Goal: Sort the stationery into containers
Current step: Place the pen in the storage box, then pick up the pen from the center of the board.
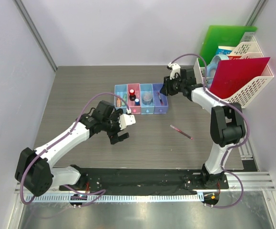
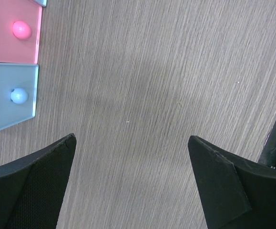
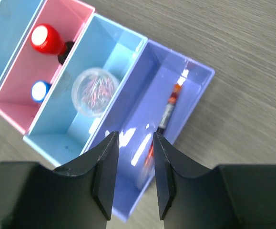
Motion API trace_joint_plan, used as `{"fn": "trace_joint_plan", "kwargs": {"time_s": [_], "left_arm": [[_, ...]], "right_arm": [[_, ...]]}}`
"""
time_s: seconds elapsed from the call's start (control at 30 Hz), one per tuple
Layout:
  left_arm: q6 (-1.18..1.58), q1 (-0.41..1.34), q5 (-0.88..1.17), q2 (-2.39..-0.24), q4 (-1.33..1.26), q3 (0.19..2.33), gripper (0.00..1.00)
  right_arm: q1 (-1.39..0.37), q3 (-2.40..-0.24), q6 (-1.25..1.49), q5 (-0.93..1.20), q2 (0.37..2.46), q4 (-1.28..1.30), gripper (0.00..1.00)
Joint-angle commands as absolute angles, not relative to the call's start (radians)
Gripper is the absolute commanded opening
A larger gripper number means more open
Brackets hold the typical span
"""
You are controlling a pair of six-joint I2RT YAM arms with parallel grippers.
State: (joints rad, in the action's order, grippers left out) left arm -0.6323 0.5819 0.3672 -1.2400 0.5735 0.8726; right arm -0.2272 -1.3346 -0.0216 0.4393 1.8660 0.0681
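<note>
My right gripper is going to move back from the purple-blue bin (image 3: 197,90) and down next, turning so its fingers straddle the red pen on the tabletop.
The four joined bins (image 1: 141,112) stand mid-table: light blue, pink, light blue, purple-blue. The pink bin (image 3: 76,16) holds a red-black round cap (image 3: 45,38) and a tiny blue piece (image 3: 40,90). The light blue bin beside it holds a greyish clear tub (image 3: 95,91). A thin dark-red pen (image 3: 168,107) lies in the purple-blue bin (image 3: 197,90). Another dark-red pen (image 1: 181,131) lies on the table. My right gripper (image 3: 132,143) hangs open and empty over the purple-blue bin, also seen in the top view (image 1: 165,90). My left gripper (image 2: 132,143) is open and empty over bare table (image 1: 125,129).
A white mesh file rack (image 1: 252,88) with a red folder (image 1: 238,76) and a green folder (image 1: 223,40) stands at the back right. Pink (image 2: 4,45) and light blue (image 2: 4,117) bin parts show at the left wrist view's upper left.
</note>
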Motion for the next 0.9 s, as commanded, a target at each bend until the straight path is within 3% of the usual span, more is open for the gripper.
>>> {"fn": "trace_joint_plan", "kwargs": {"time_s": [0.0,0.13,0.27,0.43,0.63,0.87], "left_arm": [[-0.637,0.577,0.393,-1.201,0.563,0.899,1.00],[-0.640,0.577,0.388,-1.189,0.558,0.884,1.00],[-0.641,0.575,0.391,-1.186,0.555,0.887,1.00],[-0.641,0.575,0.391,-1.189,0.569,0.908,1.00],[-0.634,0.575,0.402,-1.183,0.588,0.934,1.00],[-0.612,0.575,0.425,-1.229,0.535,0.923,1.00]], "right_arm": [[-0.232,-1.321,-0.136,0.399,1.677,0.159,0.41],[-0.232,-1.283,-0.401,0.379,1.586,0.467,0.45],[-0.230,-1.113,-0.714,0.310,1.513,0.672,0.52],[-0.232,-0.938,-0.795,0.264,1.483,0.706,0.55],[-0.232,-0.891,-0.802,0.279,1.542,0.681,0.56],[-0.238,-0.844,-0.818,0.216,1.624,0.612,0.38]]}}
